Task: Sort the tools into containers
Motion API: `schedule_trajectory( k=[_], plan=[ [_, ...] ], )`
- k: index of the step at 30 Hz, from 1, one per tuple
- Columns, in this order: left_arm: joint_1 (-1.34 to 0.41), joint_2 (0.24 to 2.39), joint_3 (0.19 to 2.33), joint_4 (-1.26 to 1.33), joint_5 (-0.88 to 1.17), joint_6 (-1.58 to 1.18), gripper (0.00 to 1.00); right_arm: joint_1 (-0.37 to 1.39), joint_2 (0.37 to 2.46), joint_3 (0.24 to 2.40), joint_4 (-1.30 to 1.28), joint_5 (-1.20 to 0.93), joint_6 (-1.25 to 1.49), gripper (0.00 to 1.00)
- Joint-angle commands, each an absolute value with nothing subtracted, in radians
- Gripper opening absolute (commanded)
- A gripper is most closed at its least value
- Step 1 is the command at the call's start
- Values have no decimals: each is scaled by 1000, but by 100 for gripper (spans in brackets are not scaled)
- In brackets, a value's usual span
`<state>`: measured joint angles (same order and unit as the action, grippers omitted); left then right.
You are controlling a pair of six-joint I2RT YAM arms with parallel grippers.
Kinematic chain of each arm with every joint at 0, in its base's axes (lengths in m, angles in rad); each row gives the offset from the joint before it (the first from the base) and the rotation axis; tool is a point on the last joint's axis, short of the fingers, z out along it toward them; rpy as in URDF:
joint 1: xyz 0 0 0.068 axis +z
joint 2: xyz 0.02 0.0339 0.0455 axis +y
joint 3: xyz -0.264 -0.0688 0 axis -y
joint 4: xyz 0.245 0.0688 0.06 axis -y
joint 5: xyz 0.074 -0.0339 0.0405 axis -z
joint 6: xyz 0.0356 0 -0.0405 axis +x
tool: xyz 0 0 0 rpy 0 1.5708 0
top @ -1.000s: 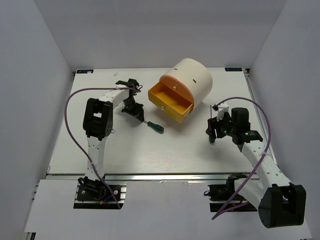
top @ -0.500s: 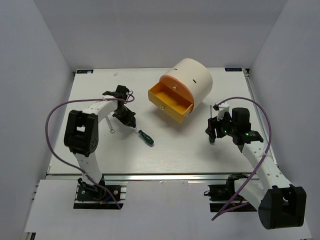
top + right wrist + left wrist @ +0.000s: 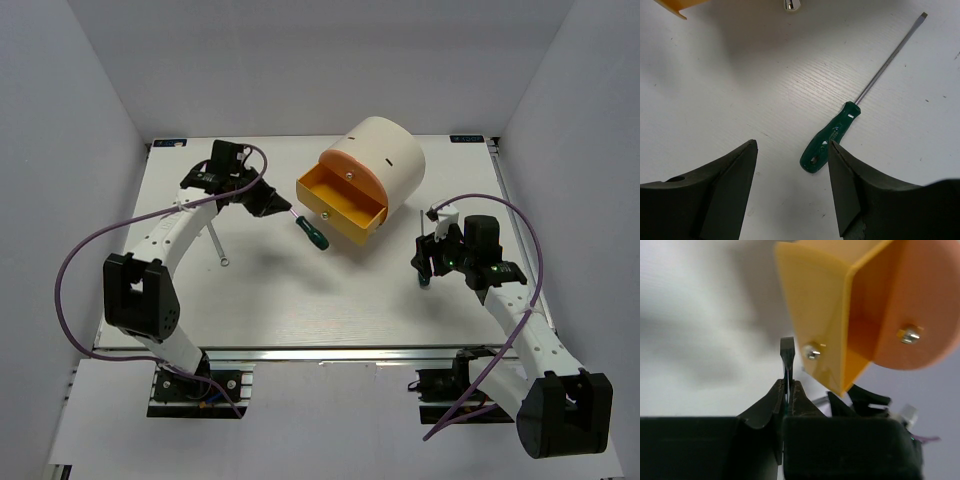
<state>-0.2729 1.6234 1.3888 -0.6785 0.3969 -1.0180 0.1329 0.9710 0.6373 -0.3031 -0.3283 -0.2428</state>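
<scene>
I will next lift my left gripper outward and toward the open orange drawer, to bring the green handle from outside the drawer's front over its opening (image 3: 342, 195) (image 3: 873, 301).
My left gripper (image 3: 272, 204) is shut on the thin metal shaft of a green-handled screwdriver (image 3: 311, 231) and holds it in the air just left of the open orange drawer (image 3: 352, 199) of the cream drum cabinet (image 3: 390, 152). In the left wrist view the shaft's flat tip (image 3: 786, 347) sticks out of the shut gripper (image 3: 787, 386), next to the drawer's front knob (image 3: 812, 351). My right gripper (image 3: 792, 150) is open low over a second green-handled screwdriver (image 3: 832, 137) lying on the table. It also shows in the top view (image 3: 428, 264). A small silver wrench (image 3: 217, 246) lies at the left.
The pink drawer front (image 3: 927, 295) with its knob (image 3: 910, 334) is shut above the orange one. White walls close in the table (image 3: 300, 300) on the left, back and right.
My left arm has lifted the screwdriver almost straight up from the table beside the orange drawer. The right arm has not moved.
</scene>
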Motion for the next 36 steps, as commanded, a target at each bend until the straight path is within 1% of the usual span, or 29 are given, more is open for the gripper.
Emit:
schedule_trajectory(
  k=[1,4,7,13,16,17,18,19,21,22,23,24,25,26,31,33,35,36],
  plan=[
    [-272,1611,1476,-572,538,-1066,0,129,966,623,-259,-339,-249,64],
    [-281,1643,1523,-499,563,-1130,0,129,963,617,-256,-339,-249,64],
    [-308,1721,1581,-420,580,-1196,0,129,960,615,-259,-336,-252,64],
    [-368,1879,1799,-462,534,-1198,0,127,945,607,-262,-331,-259,64],
    [-380,1933,1844,-502,517,-1180,0,127,937,604,-264,-331,-255,64],
    [-382,1943,1862,-512,515,-1167,1,123,936,604,-265,-330,-255,65],
    [-383,1950,1867,-526,514,-1164,6,121,933,606,-268,-324,-256,66],
    [-383,1954,1867,-528,517,-1161,17,118,933,606,-271,-322,-258,66],
    [-383,1951,1865,-535,518,-1149,23,115,930,607,-276,-322,-259,68],
    [-383,1948,1865,-540,515,-1146,27,114,928,606,-278,-322,-258,68],
    [-383,1947,1867,-545,515,-1140,39,114,928,604,-278,-325,-253,68],
    [-383,1947,1868,-552,514,-1137,46,114,930,606,-278,-328,-250,68],
    [-383,1947,1870,-557,514,-1134,53,114,931,606,-276,-331,-247,68],
    [-383,1945,1870,-558,515,-1131,56,110,933,607,-275,-331,-241,69],
    [-383,1934,1882,-532,535,-1131,56,110,953,621,-258,-299,-216,68],
    [-377,1925,1939,-540,529,-1098,54,109,965,626,-247,-261,-172,68],
    [-361,1918,1983,-569,502,-1036,49,109,982,635,-232,-230,-121,66],
    [-350,1893,2003,-575,496,-1008,35,109,1003,640,-227,-198,-76,66]
  ],
)
